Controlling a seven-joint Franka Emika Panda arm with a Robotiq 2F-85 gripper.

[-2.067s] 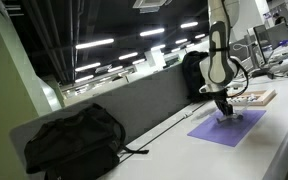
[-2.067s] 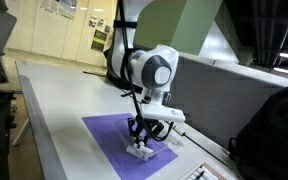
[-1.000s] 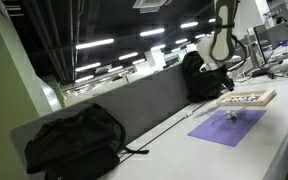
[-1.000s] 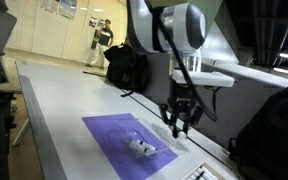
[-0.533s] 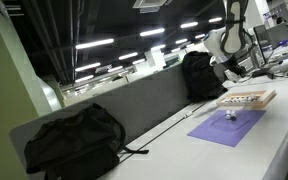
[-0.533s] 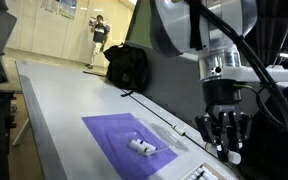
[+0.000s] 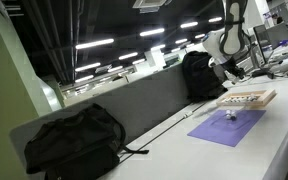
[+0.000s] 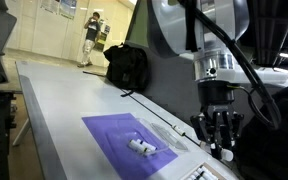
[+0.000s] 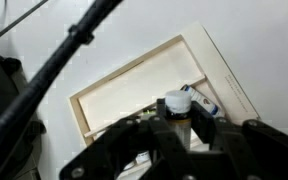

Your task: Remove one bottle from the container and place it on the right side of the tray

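My gripper will next turn and go down toward the end of the tray's large section by the tray's wide rim [image 9: 180,66] to release the small pale bottle, since that section is empty.
My gripper [image 9: 175,122] is shut on a small bottle with a white cap [image 9: 174,102] and holds it over the light tan wooden tray [image 9: 124,90]. Another small bottle [image 9: 202,101] lies on the tray just beyond it. In both exterior views the gripper [image 8: 219,138] [image 7: 225,70] hangs above the tray [image 7: 250,99], away from the purple mat [image 8: 109,140] [image 7: 224,129]. The small pale container [image 8: 141,147] [image 7: 231,114] sits on the mat, apart from the gripper.
A black backpack [image 7: 72,140] lies far down the table and another black bag [image 8: 129,65] [image 7: 196,72] stands by the grey partition [image 7: 134,105]. A dark cable [image 9: 54,60] crosses the wrist view. A person [image 8: 91,30] stands in the background.
The arm has risen from the container on the purple mat and swung over to the tray with the bottle. In the last half second it shifted only slightly.
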